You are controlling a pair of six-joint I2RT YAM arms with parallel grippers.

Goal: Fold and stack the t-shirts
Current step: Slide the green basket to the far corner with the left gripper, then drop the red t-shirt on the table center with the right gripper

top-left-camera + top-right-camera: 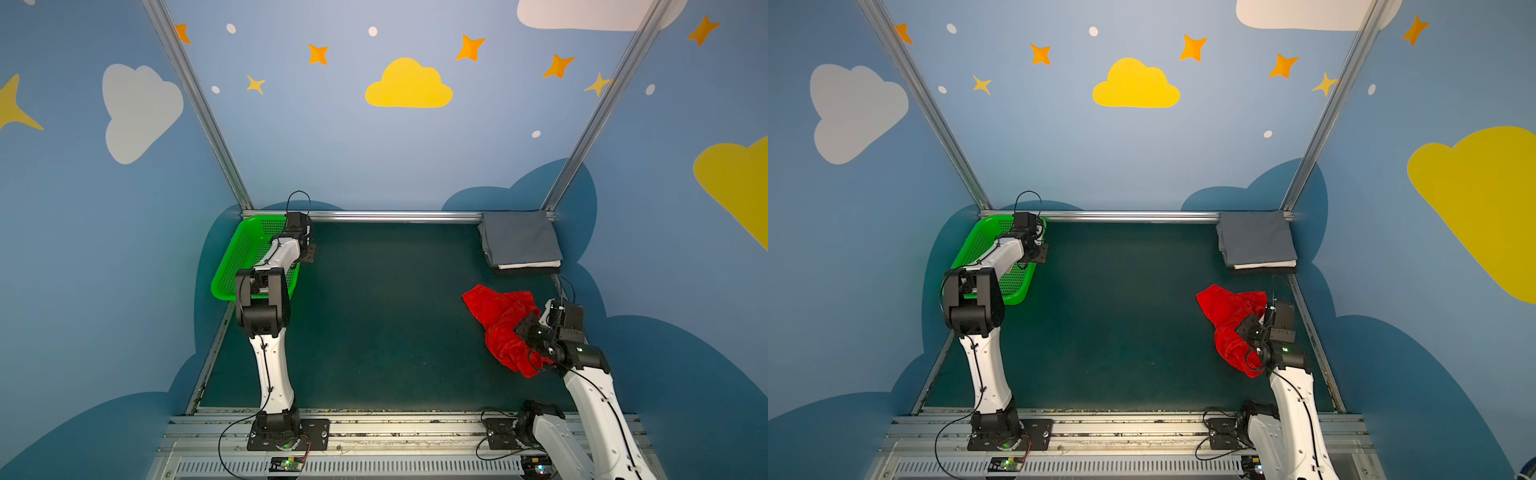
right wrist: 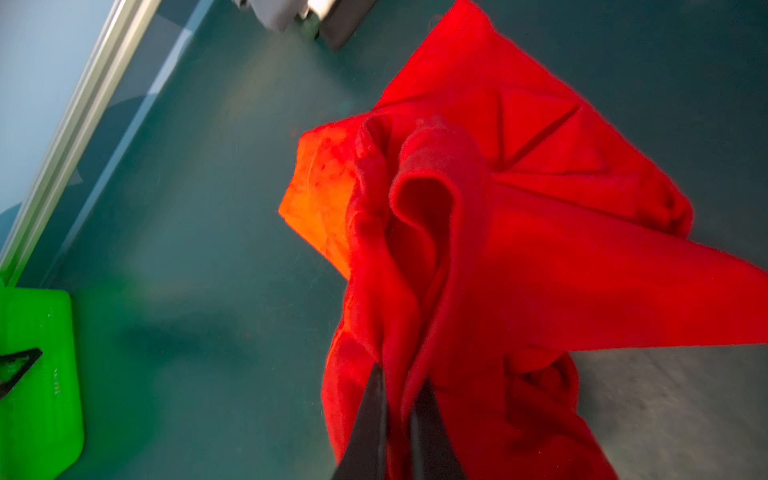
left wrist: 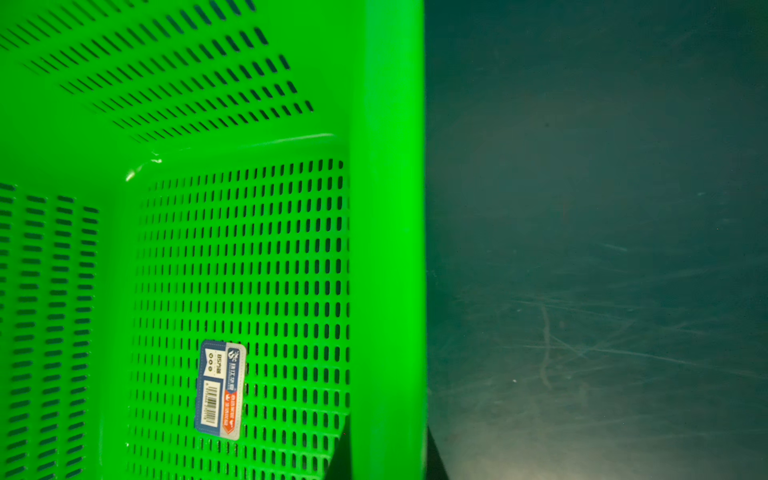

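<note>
Next, my right gripper carries the bunched fold over the t-shirt's far flap toward open mat and releases, since the flap lies outward of the gripper, toward the basket.
A bright red t-shirt sits crumpled at the right side of the mat, bunched up toward my right gripper. In the right wrist view that gripper is shut on a fold of the red t-shirt, with cloth pinched between the two dark fingers. A square folded stack, grey on top with white and black edges below, lies in the far right corner. My left gripper is at the far left; its dark fingertips stand apart on either side of the basket rim, holding no shirt.
A green perforated basket with a barcode label on its floor stands at the far left under my left arm. An aluminium rail and blue walls border the dark green mat.
</note>
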